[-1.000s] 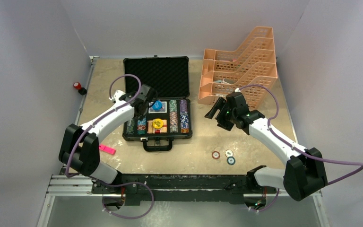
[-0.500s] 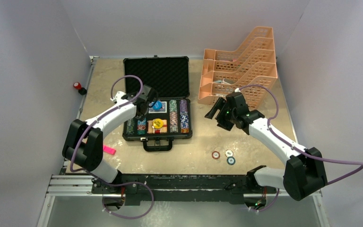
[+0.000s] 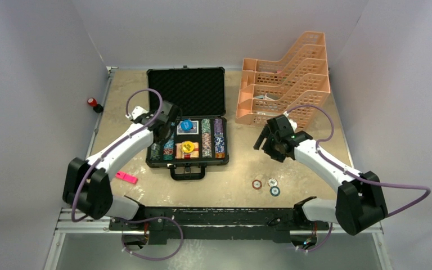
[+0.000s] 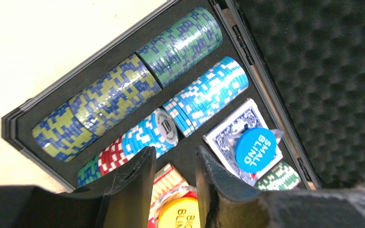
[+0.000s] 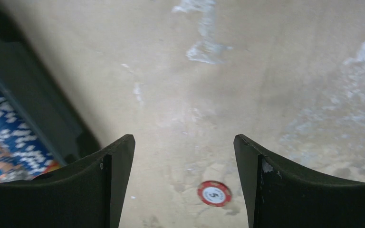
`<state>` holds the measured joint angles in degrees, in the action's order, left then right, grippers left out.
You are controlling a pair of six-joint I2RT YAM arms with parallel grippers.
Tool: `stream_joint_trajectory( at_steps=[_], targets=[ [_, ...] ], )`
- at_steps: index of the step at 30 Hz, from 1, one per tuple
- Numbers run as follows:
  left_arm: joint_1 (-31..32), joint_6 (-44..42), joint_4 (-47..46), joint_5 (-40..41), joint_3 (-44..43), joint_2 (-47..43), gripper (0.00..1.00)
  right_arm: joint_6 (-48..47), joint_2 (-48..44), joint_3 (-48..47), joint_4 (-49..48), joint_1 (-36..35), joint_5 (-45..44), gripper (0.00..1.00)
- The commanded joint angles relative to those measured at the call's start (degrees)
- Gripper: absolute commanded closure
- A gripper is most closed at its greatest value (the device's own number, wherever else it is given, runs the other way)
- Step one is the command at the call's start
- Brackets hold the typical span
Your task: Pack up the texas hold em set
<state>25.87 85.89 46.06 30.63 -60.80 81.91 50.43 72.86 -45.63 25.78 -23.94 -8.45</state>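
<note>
I should move my right gripper back and down first to get to the red chip [image 3: 257, 184] [image 5: 214, 193], with its open fingers on either side of the chip.
The black briefcase [image 3: 187, 162] lies open at mid-table, its foam lid [image 3: 185, 90] laid back. Rows of poker chips [image 4: 185, 40] fill its slots. A blue dealer button [image 4: 255, 149] rests on the blue card deck [image 4: 228, 135]. A yellow dealer button [image 3: 187, 147] sits on the red deck [image 4: 166, 178]. My left gripper [image 4: 175, 154] hovers open over the case's left half [image 3: 169, 125] with nothing between its fingers. My right gripper [image 3: 260, 138] hangs open above bare table, right of the case. A red chip [image 5: 214, 193] lies below it, one of three loose chips [image 3: 271, 181].
A peach lattice tray rack [image 3: 284, 84] stands at the back right, just behind my right arm. A pink marker [image 3: 126, 176] lies near the front left by my left arm. A small red object [image 3: 92, 102] sits off the table's left edge.
My left gripper opened and drew back to the left, leaving the blue button on the blue deck. My right gripper tipped downward toward the table in front of the rack.
</note>
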Motion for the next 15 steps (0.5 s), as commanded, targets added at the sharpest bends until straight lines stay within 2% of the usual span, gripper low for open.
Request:
stream_joint_trajectory(
  at_steps=[1,4,8,15],
  targets=[
    [-0.5,-2.7,1.2,0.1,2.2,-6.9,0.62,1.7,-1.4,2.4,6.5,-0.1,-4.6,0.2],
    [-0.5,-4.9,-1.0,1.5,3.0,-9.8,0.58,3.7,-1.9,3.8,7.6,-2.0,-4.4,0.2],
    [-0.4,-9.3,-6.3,2.3,4.5,-13.7,0.56,8.1,-0.3,3.9,8.3,-9.6,-3.5,0.2],
    [-0.4,-20.1,-16.4,-1.3,8.1,-19.3,0.49,14.3,4.6,4.9,9.6,-17.3,-1.8,0.25]
  ],
)
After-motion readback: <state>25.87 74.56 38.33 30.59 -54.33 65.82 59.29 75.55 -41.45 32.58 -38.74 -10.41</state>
